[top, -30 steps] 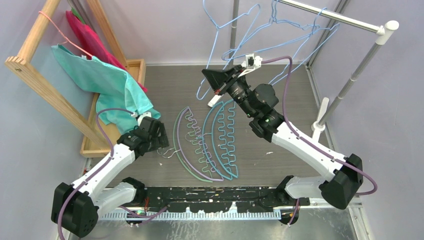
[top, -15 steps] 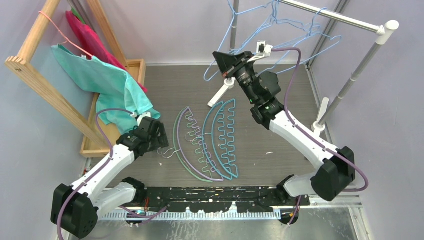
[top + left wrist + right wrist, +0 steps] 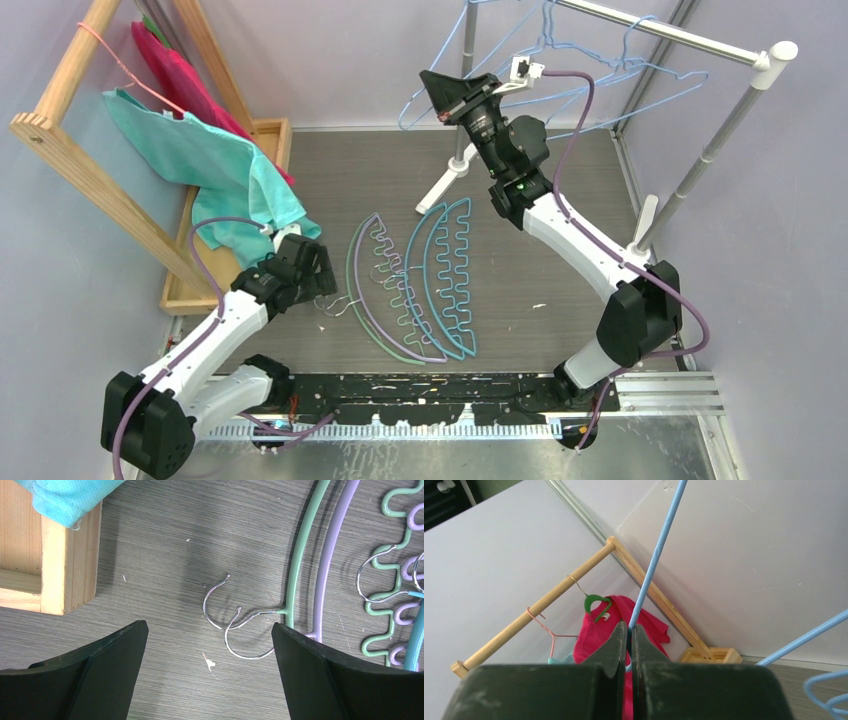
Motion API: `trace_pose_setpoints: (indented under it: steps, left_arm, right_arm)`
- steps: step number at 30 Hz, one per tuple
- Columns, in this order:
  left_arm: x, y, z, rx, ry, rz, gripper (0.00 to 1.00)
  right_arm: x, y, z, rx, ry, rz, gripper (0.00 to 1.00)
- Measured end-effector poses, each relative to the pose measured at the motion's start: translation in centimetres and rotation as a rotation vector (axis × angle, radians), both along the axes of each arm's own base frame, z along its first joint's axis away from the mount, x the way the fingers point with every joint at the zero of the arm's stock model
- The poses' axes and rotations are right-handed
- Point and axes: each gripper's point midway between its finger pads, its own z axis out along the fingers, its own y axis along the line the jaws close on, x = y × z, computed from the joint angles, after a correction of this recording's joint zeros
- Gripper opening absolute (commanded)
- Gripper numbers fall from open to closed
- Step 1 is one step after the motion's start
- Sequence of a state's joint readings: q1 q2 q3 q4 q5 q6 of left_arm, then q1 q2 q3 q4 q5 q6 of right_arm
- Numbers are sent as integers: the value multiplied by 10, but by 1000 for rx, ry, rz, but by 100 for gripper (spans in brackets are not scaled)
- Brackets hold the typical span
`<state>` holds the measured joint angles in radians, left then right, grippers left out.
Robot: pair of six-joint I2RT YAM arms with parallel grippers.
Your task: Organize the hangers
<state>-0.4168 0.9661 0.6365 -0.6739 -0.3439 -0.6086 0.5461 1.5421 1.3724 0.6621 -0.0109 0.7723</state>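
Observation:
Next, my right gripper needs to carry the light-blue wire hanger to the right in the top view, toward the other light-blue hangers, and release it, because it stands apart from them.
My right gripper (image 3: pixel 441 88) is raised high at the back, left of the silver rail (image 3: pixel 660 35), and is shut on a light-blue wire hanger (image 3: pixel 452 50). In the right wrist view its jaws (image 3: pixel 629 630) pinch the blue wire (image 3: pixel 656 550). More light-blue wire hangers (image 3: pixel 600 75) hang on the rail. Green (image 3: pixel 349 280), lilac (image 3: pixel 368 310) and teal (image 3: pixel 412 270) arched hangers lie on the table. My left gripper (image 3: pixel 318 283) is open and empty just left of them, over two metal hooks (image 3: pixel 220 605) beside the green (image 3: pixel 300 555) and lilac (image 3: pixel 330 555) arcs.
A wooden rack (image 3: pixel 80 165) stands at the left with a teal cloth (image 3: pixel 200 150), a red garment (image 3: pixel 170 60) and a pink wire hanger (image 3: pixel 120 70). Its wooden base (image 3: pixel 70 565) is near my left gripper. The rail's white foot (image 3: pixel 445 185) rests behind the arched hangers.
My right arm has moved the light-blue hanger slightly up and back. The left arm and the arched hangers have not moved.

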Motion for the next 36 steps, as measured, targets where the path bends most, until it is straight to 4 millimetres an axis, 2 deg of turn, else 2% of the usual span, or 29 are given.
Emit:
trace_pose_setpoints:
  steps: [7, 12, 18, 25, 27, 30, 36]
  left_arm:
    - [0, 0, 0, -1, -2, -1, 98]
    - [0, 0, 0, -1, -2, -1, 98]
    - [0, 0, -1, 1, 2, -1, 98]
    - [0, 0, -4, 8, 15, -3, 98]
    - [0, 0, -4, 8, 15, -4, 98]
    - [0, 0, -3, 8, 14, -4, 98]
    - [0, -1, -4, 4, 17, -8, 98]
  right_arm:
    - [15, -26, 6, 82, 26, -33, 1]
    - [31, -44, 2, 139, 66, -51, 1]
    - [45, -55, -17, 187, 138, -54, 1]
    - [50, -54, -47, 193, 226, -46, 1]
    - [51, -53, -56, 189, 249, -48, 8]
    - [49, -55, -62, 189, 262, -52, 11]
    - [34, -69, -59, 201, 276, -87, 38]
